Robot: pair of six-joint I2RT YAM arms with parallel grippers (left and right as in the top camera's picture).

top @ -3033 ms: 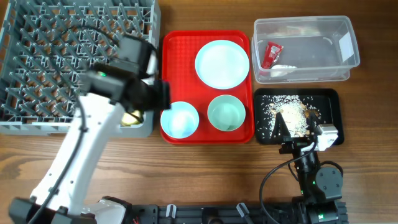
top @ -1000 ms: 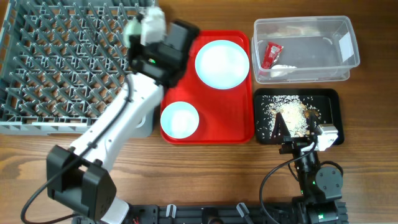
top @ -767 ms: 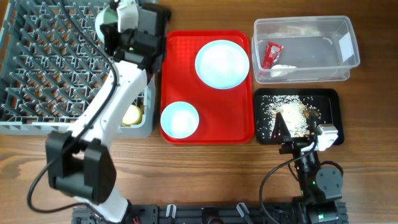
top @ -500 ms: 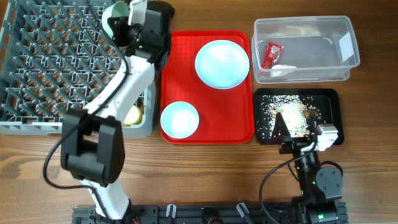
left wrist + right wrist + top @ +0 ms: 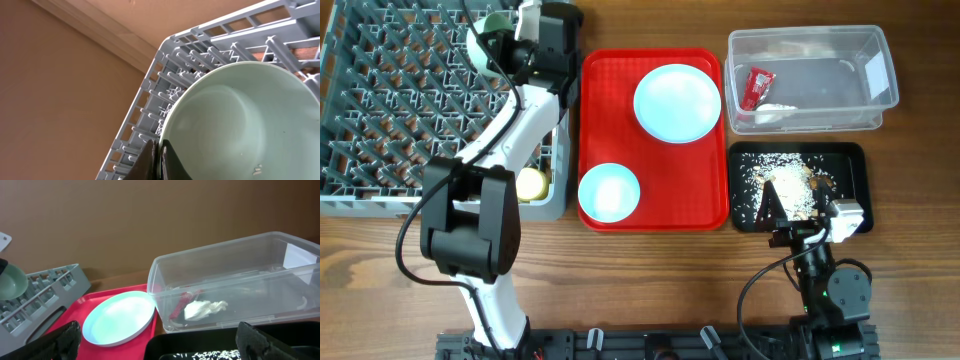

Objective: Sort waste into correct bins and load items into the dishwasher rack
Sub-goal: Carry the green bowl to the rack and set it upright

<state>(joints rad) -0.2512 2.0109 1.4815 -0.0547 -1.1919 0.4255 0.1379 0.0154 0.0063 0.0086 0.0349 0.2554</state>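
Observation:
Next, my left gripper will go to the right in the overhead view and settle the bowl onto the pegs by the rack's far corner (image 5: 280,52), since the bowl hangs above them.
My left gripper (image 5: 500,42) is shut on the rim of a pale green bowl (image 5: 485,38) and holds it tilted above the far right corner of the grey dishwasher rack (image 5: 380,205). In the left wrist view the fingers (image 5: 150,162) pinch the bowl (image 5: 240,120) over the rack's pegs (image 5: 200,55). A pale plate (image 5: 677,102) and a second bowl (image 5: 608,192) sit on the red tray (image 5: 685,205). A yellow cup (image 5: 530,184) lies in the rack's side pocket. My right gripper (image 5: 790,212) stands open at the black tray (image 5: 850,160), which holds crumbs (image 5: 790,185).
The clear tub (image 5: 885,70) at the back right contains a red wrapper (image 5: 757,88) and a white scrap (image 5: 775,113). In the right wrist view the tub (image 5: 240,265), plate (image 5: 120,317) and black tray (image 5: 200,342) lie ahead of the wide fingers (image 5: 260,340).
The left arm carried the green bowl off the red tray and leftward over the rack's far right corner. The right arm has not moved.

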